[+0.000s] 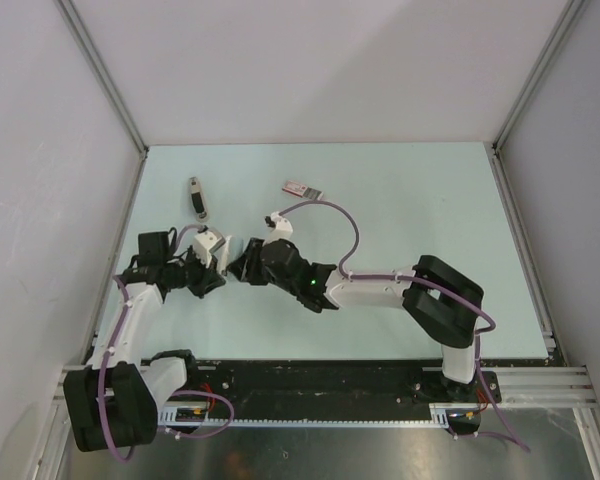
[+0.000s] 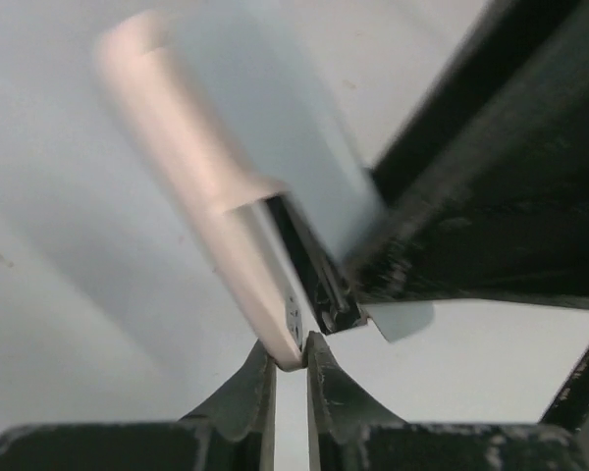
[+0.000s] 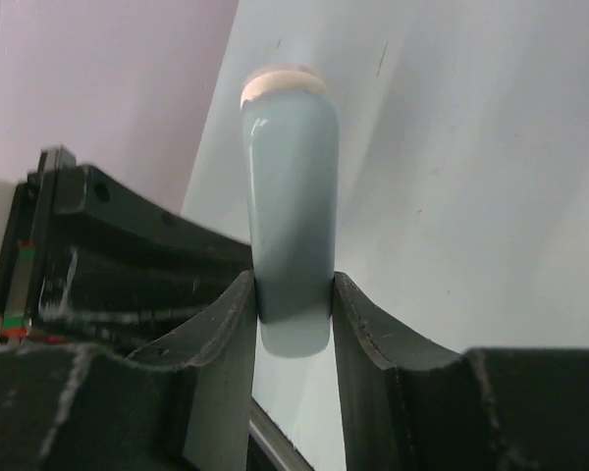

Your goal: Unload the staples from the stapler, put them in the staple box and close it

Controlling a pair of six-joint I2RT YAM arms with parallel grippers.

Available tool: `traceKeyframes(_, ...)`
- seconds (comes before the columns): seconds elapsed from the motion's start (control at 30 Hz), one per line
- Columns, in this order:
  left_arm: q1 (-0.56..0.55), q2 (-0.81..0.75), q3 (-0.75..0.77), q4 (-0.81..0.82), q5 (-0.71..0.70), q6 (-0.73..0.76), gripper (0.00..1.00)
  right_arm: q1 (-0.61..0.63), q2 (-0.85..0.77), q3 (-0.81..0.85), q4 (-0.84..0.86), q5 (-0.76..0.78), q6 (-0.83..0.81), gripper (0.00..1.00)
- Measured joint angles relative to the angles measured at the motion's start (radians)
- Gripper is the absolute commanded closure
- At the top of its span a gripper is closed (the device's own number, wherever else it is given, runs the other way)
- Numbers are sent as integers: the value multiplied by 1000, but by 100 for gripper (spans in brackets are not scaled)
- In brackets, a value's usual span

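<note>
Next, my right gripper moves down and slightly back toward my base to the bare tabletop below. It releases the stapler there, as that patch of tabletop lies clear.
The stapler (image 1: 212, 246) is held up between the two arms at the table's left-centre, and it is hinged open. In the left wrist view its white lower arm (image 2: 211, 186) and pale blue top (image 2: 275, 128) spread apart, with a dark metal channel (image 2: 319, 280) between them. No staples can be made out. My left gripper (image 2: 292, 361) pinches the tip of the white arm. My right gripper (image 3: 294, 304) is shut on the pale blue top (image 3: 290, 186). From above, the left gripper (image 1: 208, 274) and right gripper (image 1: 243, 264) meet at the stapler.
A small dark grey tool (image 1: 195, 196) lies on the pale green table (image 1: 410, 200) behind the left arm. A small pinkish-grey box (image 1: 302, 188) lies behind the right gripper. White walls enclose the table on three sides.
</note>
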Motion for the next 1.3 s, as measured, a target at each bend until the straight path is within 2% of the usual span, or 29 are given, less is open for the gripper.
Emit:
traceKeyframes(0.13,12,-1,-2,8,-46,24,99,12,0,-22,15,-31,-25,100)
traceKeyframes(0.77,5,-32,-39,7,-111,152,100,11,12,-50,48,-137,-167,100)
traceKeyframes(1.07,2,2,-39,77,-282,145,100,8,19,-58,42,-201,-251,100)
traceKeyframes(1.3,0,-39,-74,150,-355,148,100,10,19,-66,48,-215,-319,100)
